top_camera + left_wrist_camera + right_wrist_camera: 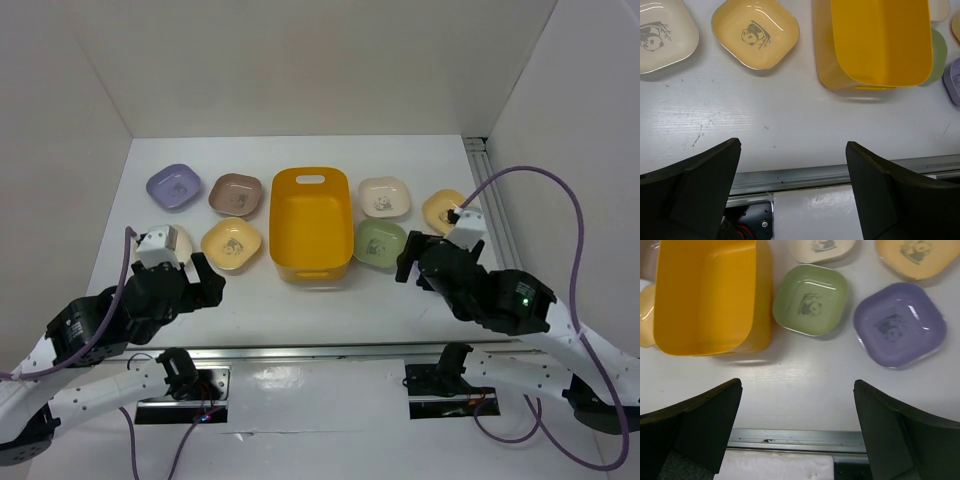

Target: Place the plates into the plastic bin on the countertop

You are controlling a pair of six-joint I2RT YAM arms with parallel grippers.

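The bin (311,222) crowds the opposite edge of the green plate, so I need to move my right gripper down and outward to the plate next, onto its free edge (403,238).
The orange-yellow plastic bin (311,222) stands empty mid-counter. Left of it lie a lavender plate (174,187), a brown-pink plate (235,194), a yellow plate (231,244) and a cream plate (660,32), which is mostly hidden by my left wrist in the top view. Right of it lie a cream plate (384,197), a green plate (380,242) and a yellow plate (440,208). The right wrist view also shows a second lavender plate (900,324) beside the green plate (811,299). My left gripper (205,277) and right gripper (410,262) are open and empty, high above the counter near the front edge.
A metal rail (815,175) runs along the counter's front edge under both grippers. White walls enclose the countertop (300,295) on the left, back and right. A slotted rail (490,190) runs along the right side.
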